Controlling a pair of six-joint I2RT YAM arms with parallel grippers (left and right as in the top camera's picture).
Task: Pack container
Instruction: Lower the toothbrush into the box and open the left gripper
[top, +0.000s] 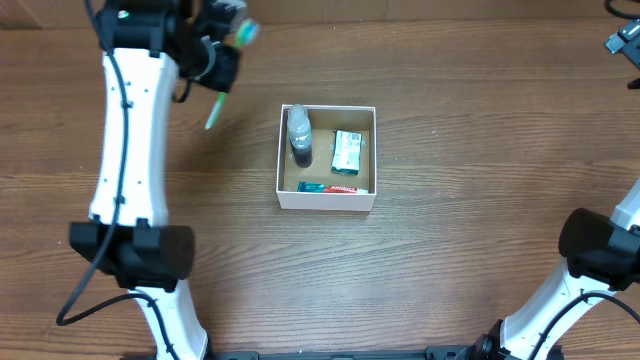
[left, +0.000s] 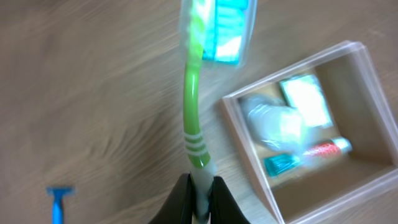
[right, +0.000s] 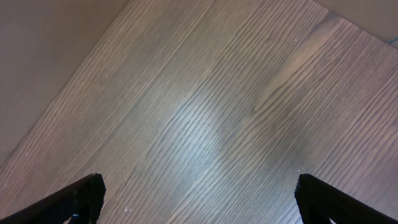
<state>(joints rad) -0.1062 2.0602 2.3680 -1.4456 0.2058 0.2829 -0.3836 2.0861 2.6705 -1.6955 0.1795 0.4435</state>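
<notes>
The toothbrush (left: 192, 93) should go back over the container in my left gripper, then down, and be released above the container's brown bottom next to the bottle, because that spot is bare.
The container (top: 327, 200) is a square white-walled box with a brown floor at mid-table; it also shows at the right of the left wrist view (left: 242, 146). It holds a clear bottle (top: 299, 135), a green-and-white carton (top: 347, 152) and a toothpaste tube (top: 327, 187). My left gripper (left: 200, 186) is shut on the handle of a green toothbrush (left: 192, 93) with a teal-packaged head. It holds the toothbrush above the table, to the far left of the container (top: 222, 65). My right gripper (right: 199, 186) is open and empty over bare wood at the far right corner (top: 625, 40).
A blue razor (left: 59, 202) lies on the wooden table, left of my left gripper. It does not show in the overhead view. The left arm's white link (top: 130, 150) stretches along the table's left side.
</notes>
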